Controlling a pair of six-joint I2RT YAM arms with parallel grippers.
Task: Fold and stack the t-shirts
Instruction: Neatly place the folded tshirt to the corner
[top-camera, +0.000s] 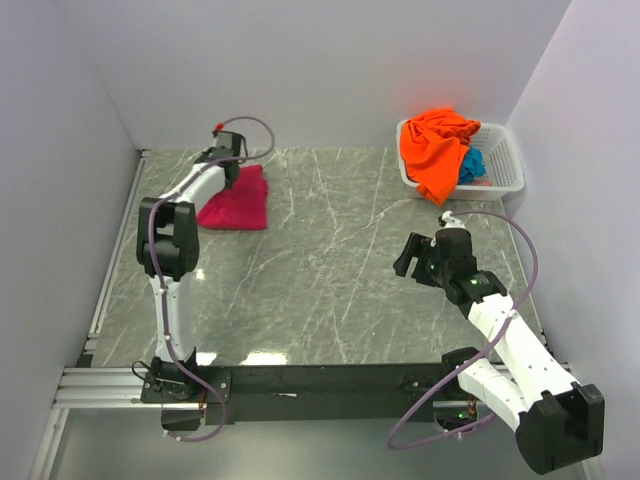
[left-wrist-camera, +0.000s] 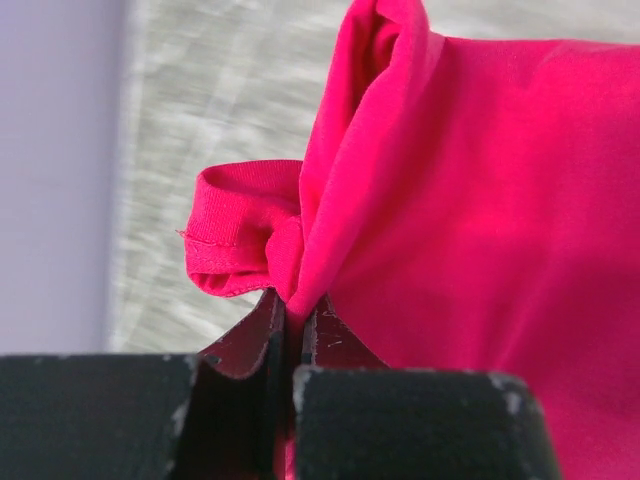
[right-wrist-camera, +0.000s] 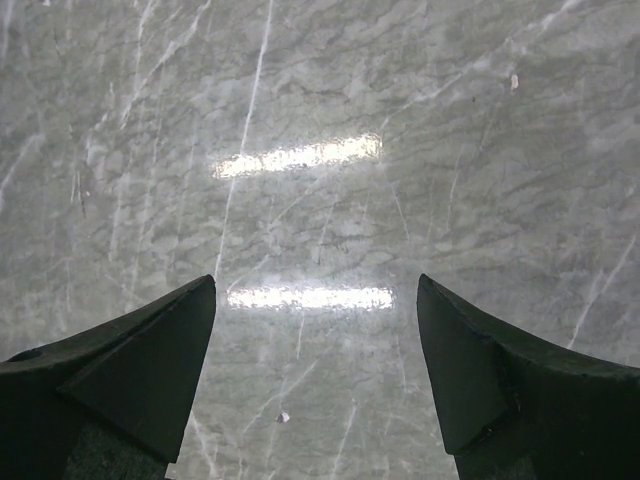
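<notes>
I will next drag the pink t-shirt's pinched fold toward the metal bar and slightly outward with my left gripper, then open it, as bare marble shows between them.
A magenta-pink t-shirt (top-camera: 240, 203) lies folded at the table's far left. My left gripper (top-camera: 228, 172) reaches over its far left edge. In the left wrist view the left gripper (left-wrist-camera: 294, 302) is shut on a pinched fold of the pink t-shirt (left-wrist-camera: 480, 200), and a hemmed sleeve edge (left-wrist-camera: 235, 230) curls to the left. An orange t-shirt (top-camera: 436, 148) is heaped in the basket and hangs over its front rim, with a teal-blue t-shirt (top-camera: 471, 165) beside it. My right gripper (top-camera: 413, 257) hovers open over bare marble at the right, nothing between its fingers (right-wrist-camera: 150, 370).
The white lattice basket (top-camera: 502, 160) stands at the far right corner by the wall. Grey walls close in the table on the left, back and right. A metal rail (top-camera: 110, 290) runs along the left edge. Marble (right-wrist-camera: 320, 150) fills the right wrist view.
</notes>
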